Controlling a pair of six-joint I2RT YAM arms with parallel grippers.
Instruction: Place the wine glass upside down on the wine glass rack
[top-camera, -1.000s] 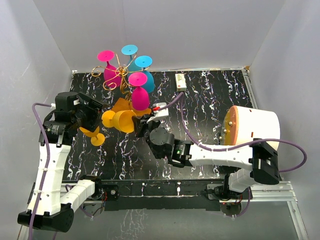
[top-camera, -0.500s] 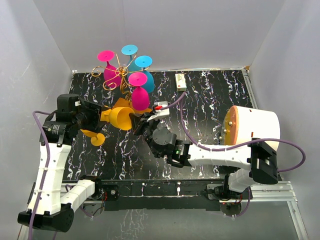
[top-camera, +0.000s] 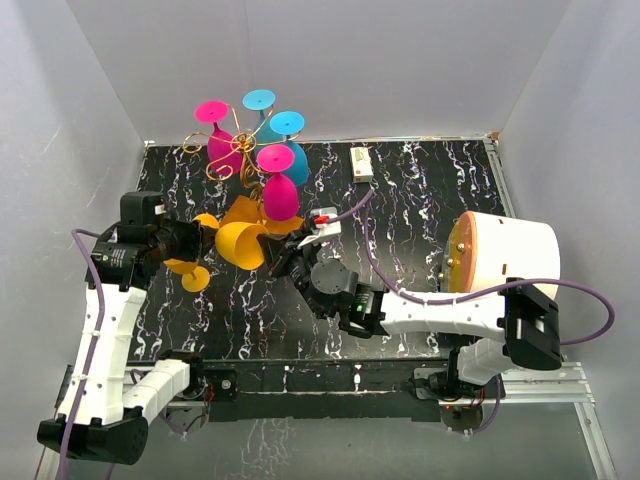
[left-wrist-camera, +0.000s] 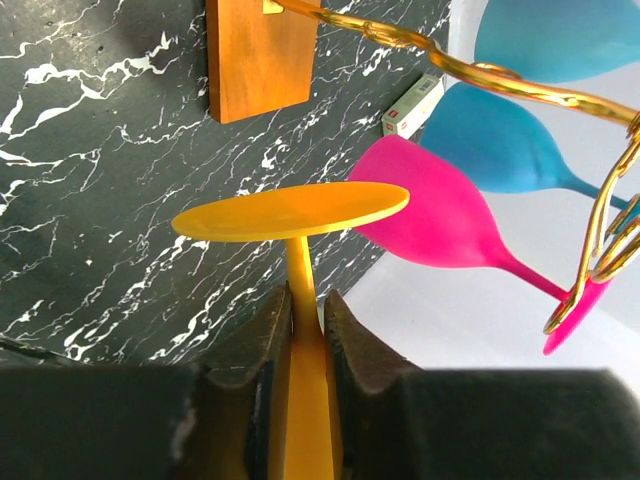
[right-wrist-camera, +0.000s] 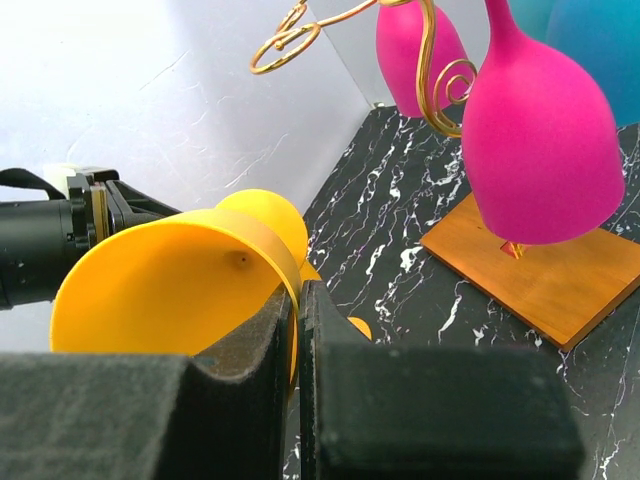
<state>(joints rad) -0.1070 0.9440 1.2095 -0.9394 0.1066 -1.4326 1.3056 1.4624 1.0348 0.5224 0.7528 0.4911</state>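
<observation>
The yellow bowl still opens sideways, so my left gripper will move toward the near pink glass, turn the yellow bowl until its opening faces down, and release the stem.
The yellow wine glass hangs tilted above the table, in front of the rack, with its bowl opening toward the right wrist camera. My left gripper is shut on its stem, just below the flat foot. My right gripper is shut on the bowl's rim, with the wall pinched between its fingers. The wine glass rack is gold wire on an orange-brown base. It carries two pink glasses and two blue glasses upside down.
A second yellow glass stands upright on the black marbled table under my left arm. A small white box sits at the back. A white drum stands at the right. Grey walls close in the left, back and right.
My left gripper has swung in to the right and shut on the yellow glass's stem. The right gripper has kept its hold on the rim and shifted slightly.
</observation>
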